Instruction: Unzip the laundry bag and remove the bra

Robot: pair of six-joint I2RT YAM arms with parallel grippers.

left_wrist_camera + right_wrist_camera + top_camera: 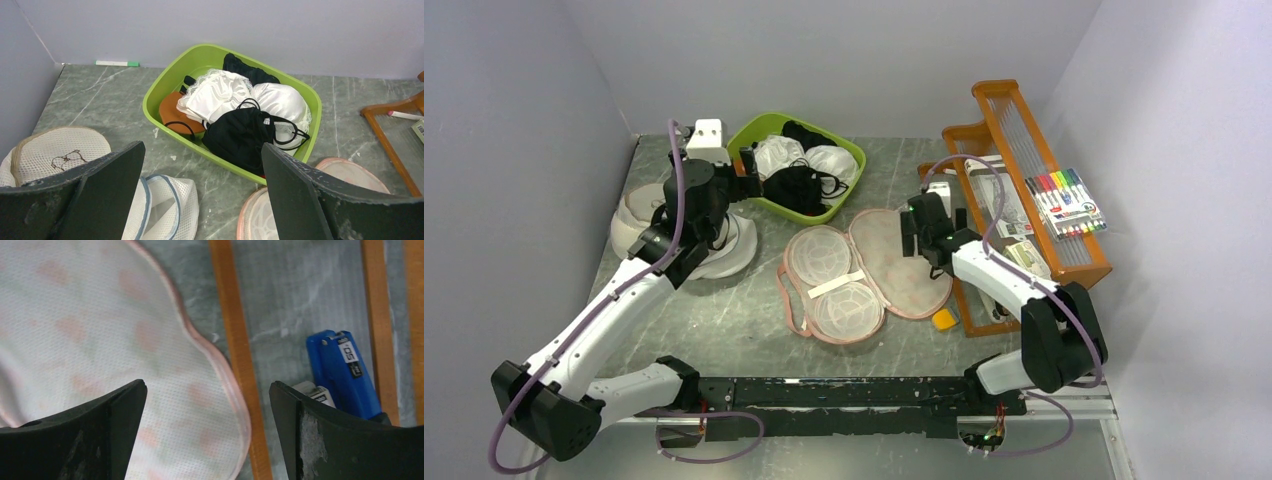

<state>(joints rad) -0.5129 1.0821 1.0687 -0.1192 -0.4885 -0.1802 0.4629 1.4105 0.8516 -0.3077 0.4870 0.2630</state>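
I will next move my right gripper down onto the bag's pink rim point(209, 351) beside the orange rack and close it there, because that rim still lies below its open fingers.
The pink floral laundry bag point(899, 262) lies unzipped and spread open flat in mid-table, its two halves side by side, with nothing black inside. It also shows in the left wrist view point(350, 172) and the right wrist view point(100, 330). The black bra point(796, 187) lies in the green basket point(861, 155), at its near side, as the left wrist view point(240, 135) shows. My left gripper point(752, 175) is open and empty, just short of the basket's near rim point(150, 100). My right gripper point(912, 235) is open and empty over the bag's right edge.
White bras point(220, 95) and another dark garment share the basket. Round white mesh bags point(684, 240) are stacked at the left. An orange wooden rack point(1024, 150) with a marker pack point(1064, 200) stands on the right, with a blue stapler point(340, 370) by it.
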